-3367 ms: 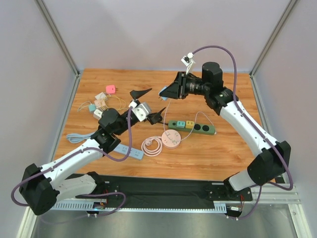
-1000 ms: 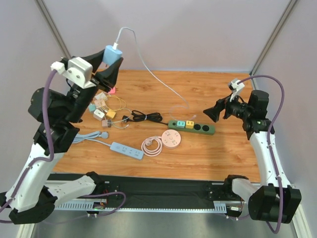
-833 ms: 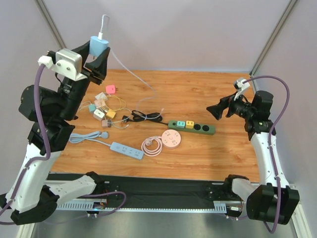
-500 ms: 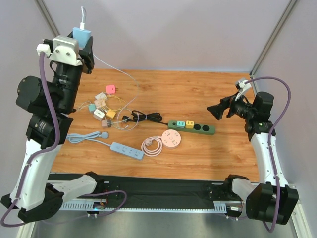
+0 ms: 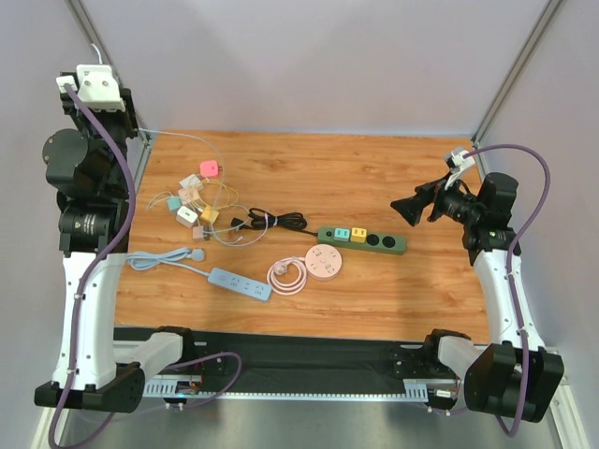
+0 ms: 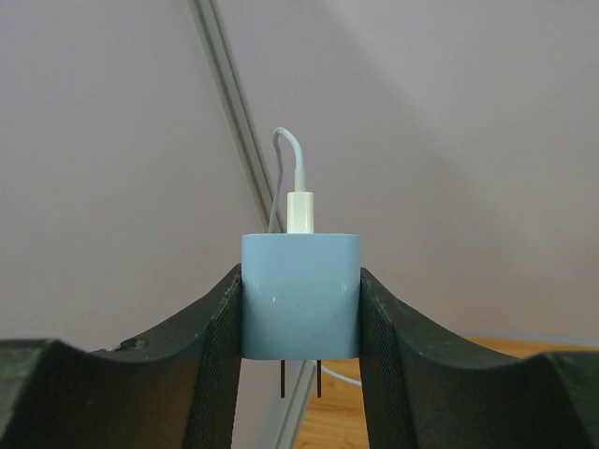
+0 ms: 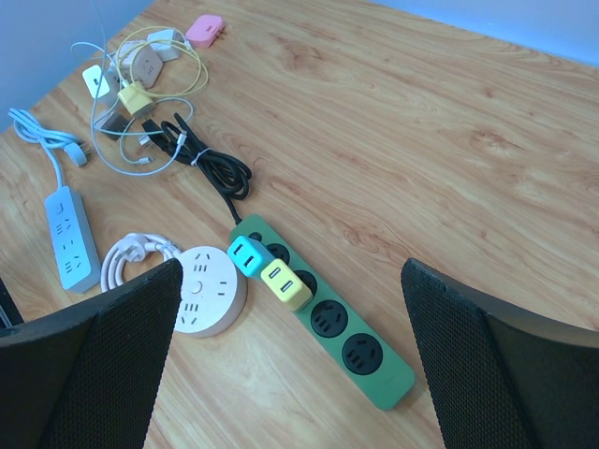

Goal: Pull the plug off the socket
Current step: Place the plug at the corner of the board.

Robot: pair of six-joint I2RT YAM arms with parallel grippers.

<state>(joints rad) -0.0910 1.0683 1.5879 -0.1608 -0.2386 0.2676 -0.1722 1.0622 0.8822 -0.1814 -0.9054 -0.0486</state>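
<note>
My left gripper will next move down and tip its fingers down over the tangle of small adapters to let go of the light-blue plug (image 6: 300,295), because the plug's bare prongs hang free.
A light-blue plug (image 6: 300,295) with a white cable out of its top sits clamped between my left gripper's (image 6: 300,276) fingers. Its two bare prongs hang free in the air, with the wall behind. In the top view my left wrist (image 5: 94,86) is raised high at the far left corner, and the plug itself is hidden there. The green socket strip (image 5: 363,240) lies on the table with a teal adapter (image 7: 246,256) and a yellow adapter (image 7: 285,284) plugged in. My right gripper (image 5: 404,208) hovers open, right of the strip, with nothing between its fingers.
A round white socket (image 5: 324,262) with a coiled cord lies in front of the strip. A pale blue strip (image 5: 240,283) lies to the left. A tangle of small adapters and cables (image 5: 192,201) and a black cord (image 5: 271,221) lie at the back left. The frame post (image 5: 140,131) is close to the left arm.
My left arm has swung up and further left into the corner, carrying the plug and trailing its white cable. The right arm has moved out to the right and down, and its gripper has opened.
</note>
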